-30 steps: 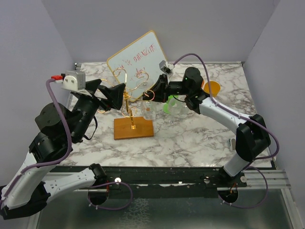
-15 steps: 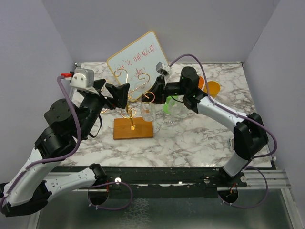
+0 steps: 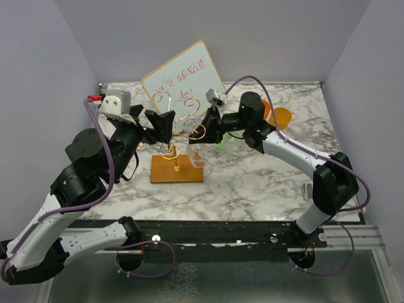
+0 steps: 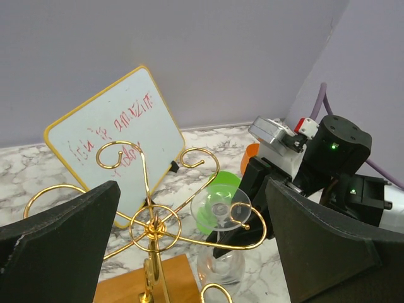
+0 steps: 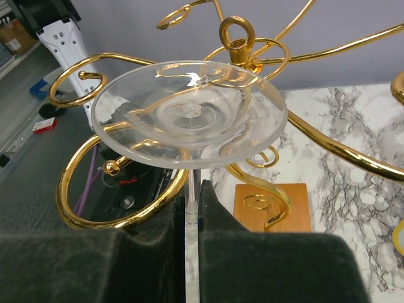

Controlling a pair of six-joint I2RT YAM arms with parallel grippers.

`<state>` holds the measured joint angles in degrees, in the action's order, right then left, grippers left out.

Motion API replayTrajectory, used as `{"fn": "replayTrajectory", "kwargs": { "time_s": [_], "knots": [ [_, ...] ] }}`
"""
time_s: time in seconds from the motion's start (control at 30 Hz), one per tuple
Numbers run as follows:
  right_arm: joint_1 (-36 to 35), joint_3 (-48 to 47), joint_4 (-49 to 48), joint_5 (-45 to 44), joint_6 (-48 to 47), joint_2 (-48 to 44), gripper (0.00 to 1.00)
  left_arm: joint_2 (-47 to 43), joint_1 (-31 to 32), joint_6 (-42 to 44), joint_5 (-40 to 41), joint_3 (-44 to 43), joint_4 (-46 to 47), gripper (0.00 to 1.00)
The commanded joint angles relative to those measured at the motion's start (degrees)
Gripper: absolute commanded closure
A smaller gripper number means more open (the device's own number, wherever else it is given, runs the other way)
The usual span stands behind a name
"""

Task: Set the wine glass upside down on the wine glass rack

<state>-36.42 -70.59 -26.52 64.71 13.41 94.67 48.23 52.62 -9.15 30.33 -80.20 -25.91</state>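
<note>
My right gripper eases the stem into the curled arm's loop (image 5: pixel 129 183) next and releases it, because the foot covers only one side of that loop.
The wine glass (image 5: pixel 189 113) hangs upside down, foot on top and bowl (image 3: pixel 197 155) below. My right gripper (image 5: pixel 191 208) is shut on its thin stem. The gold wire wine glass rack (image 3: pixel 177 169) stands on its brown wooden base, curled arms spreading from the post (image 4: pixel 151 224). The glass foot (image 4: pixel 221 210) sits just over one curled arm (image 5: pixel 120 211), with the stem at that loop's mouth. I cannot tell whether the foot rests on the wire. My left gripper (image 3: pixel 158 125) hovers open at the rack's left side, holding nothing.
A tilted whiteboard (image 3: pixel 183 72) with red writing leans behind the rack. A green cup (image 4: pixel 218 188) and an orange item (image 3: pixel 281 117) lie behind my right arm. Purple walls close in the marble table (image 3: pixel 265 183) on three sides.
My right gripper has carried the glass slightly toward the front, close by the rack's curled arm. The left arm has sunk and shifted right, closer to the rack, still open.
</note>
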Motion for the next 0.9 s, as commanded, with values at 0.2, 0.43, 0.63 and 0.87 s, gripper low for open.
{"fn": "replayTrajectory", "kwargs": {
  "time_s": [0.2,0.43,0.63,0.87],
  "knots": [
    [-0.4,3.2,-2.4,3.8,-1.8,-5.6,0.99,0.8,0.2,0.5,0.3,0.1,0.1,0.01],
    [-0.4,1.1,1.4,1.6,-4.0,-3.1,0.99,0.9,0.2,0.3,0.3,0.6,0.0,0.01],
    [-0.5,-2.1,0.8,2.5,-3.5,0.3,0.99,0.9,0.2,0.2,0.3,0.7,0.0,0.01],
    [-0.9,-1.7,-1.5,5.3,-2.1,0.2,0.99,0.6,0.2,0.3,0.8,0.9,0.0,0.01]
  ]
}}
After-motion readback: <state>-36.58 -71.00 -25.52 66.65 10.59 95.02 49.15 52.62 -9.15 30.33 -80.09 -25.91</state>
